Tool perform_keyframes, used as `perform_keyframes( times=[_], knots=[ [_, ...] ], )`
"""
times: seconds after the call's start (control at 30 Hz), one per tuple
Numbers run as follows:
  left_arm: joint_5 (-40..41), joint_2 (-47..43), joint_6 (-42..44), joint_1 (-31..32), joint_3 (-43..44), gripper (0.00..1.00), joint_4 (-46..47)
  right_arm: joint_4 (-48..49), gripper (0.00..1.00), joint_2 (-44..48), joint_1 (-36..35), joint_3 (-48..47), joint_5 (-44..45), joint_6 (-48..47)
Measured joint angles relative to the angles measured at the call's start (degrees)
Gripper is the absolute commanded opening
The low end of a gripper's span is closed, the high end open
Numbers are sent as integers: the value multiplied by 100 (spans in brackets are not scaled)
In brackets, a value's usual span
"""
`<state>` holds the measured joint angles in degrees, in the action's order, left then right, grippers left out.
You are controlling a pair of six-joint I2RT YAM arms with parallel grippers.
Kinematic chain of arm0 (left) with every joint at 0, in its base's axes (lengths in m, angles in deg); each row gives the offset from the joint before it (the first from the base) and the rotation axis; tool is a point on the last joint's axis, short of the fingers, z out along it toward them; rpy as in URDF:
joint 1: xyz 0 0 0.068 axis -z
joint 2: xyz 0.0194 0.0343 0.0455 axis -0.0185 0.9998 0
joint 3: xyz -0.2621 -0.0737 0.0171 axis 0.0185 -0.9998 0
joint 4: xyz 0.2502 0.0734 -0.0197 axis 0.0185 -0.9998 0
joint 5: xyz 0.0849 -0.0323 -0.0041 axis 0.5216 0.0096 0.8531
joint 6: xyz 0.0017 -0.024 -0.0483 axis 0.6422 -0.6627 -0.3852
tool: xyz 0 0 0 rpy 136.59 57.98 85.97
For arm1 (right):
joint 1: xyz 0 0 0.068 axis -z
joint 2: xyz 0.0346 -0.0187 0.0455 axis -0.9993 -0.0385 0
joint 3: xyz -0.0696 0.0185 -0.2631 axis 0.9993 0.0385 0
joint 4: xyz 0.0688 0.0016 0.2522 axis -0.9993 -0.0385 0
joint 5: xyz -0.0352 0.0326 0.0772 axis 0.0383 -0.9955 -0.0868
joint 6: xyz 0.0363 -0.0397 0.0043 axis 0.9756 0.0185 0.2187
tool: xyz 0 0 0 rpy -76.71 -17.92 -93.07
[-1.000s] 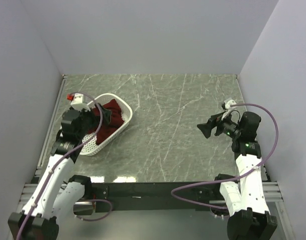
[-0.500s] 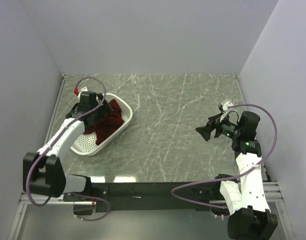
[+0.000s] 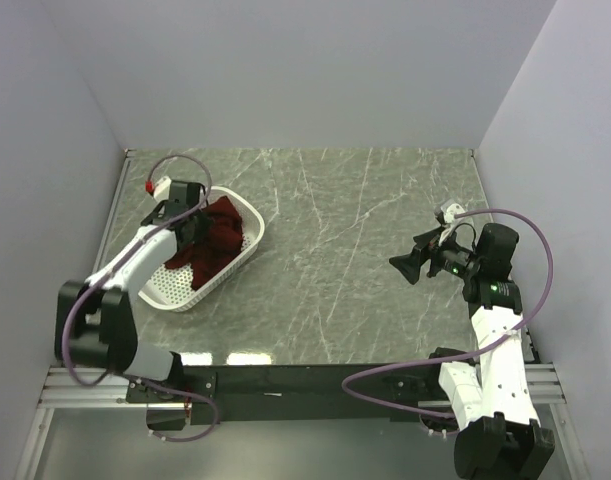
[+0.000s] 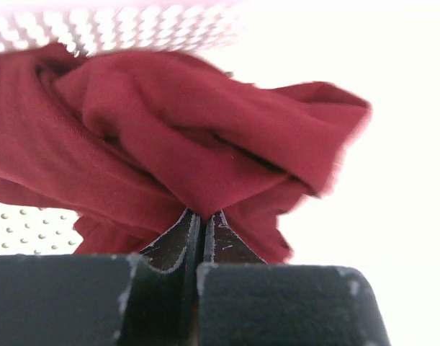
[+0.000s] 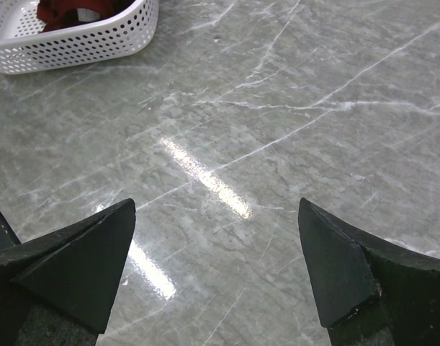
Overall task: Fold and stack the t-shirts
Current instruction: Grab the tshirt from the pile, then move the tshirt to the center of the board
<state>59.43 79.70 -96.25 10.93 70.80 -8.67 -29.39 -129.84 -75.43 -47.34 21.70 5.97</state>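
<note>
The t-shirt should come up out of the basket toward the right gripper with my left gripper, which should then open while still high and let it drop onto the middle of the table, where the surface is bare (image 3: 330,252).
A crumpled dark red t-shirt (image 3: 217,232) lies bunched in the white perforated basket (image 3: 235,266) at the table's left. My left gripper (image 3: 192,232) is down in the basket and shut on a fold of the t-shirt (image 4: 205,144); in the left wrist view its gripper (image 4: 202,215) shows both fingers pressed together with red cloth pinched at the tips. My right gripper (image 3: 410,262) hovers open over the bare table on the right, far from the shirt. The right wrist view shows that gripper (image 5: 216,270) with its two black fingertips (image 5: 83,259) wide apart and nothing between them.
The basket (image 5: 83,40) with red cloth in it shows at the top left of the right wrist view. The grey marbled table (image 3: 365,230) is enclosed by pale walls at the back and both sides. A purple cable (image 3: 530,300) loops beside the right arm.
My left arm reached forward into the basket and its gripper went from open to shut on the t-shirt. The right gripper drifted only slightly and stayed open.
</note>
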Motion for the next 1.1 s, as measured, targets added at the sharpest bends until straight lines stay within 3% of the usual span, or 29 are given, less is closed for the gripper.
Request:
perform_keyframes(
  times=[0.17, 0.33, 0.5, 0.73, 0.9, 1.1],
  knots=[
    [-461, -1569, 546, 229, 138, 0, 181, -13, 100, 2, 0, 0, -46, 2],
    [-1390, -2430, 844, 439, 1300, 1, 739, -28, 100, 2, 2, 0, -63, 4],
    [-2114, -2227, 732, 730, 2682, 1, 1235, -28, 100, 9, 2, 0, -68, 7],
    [-2782, -1189, 332, 1626, 4312, 1, 1582, -26, 100, 52, 17, 0, -59, 9],
    [-2870, -813, 310, 2277, 4328, 1, 1469, -26, 100, 125, 46, 0, -52, 7],
    [-2780, -802, 422, 2813, 3565, 1, 1259, -24, 100, 175, 105, 0, -33, 7]
  ],
)
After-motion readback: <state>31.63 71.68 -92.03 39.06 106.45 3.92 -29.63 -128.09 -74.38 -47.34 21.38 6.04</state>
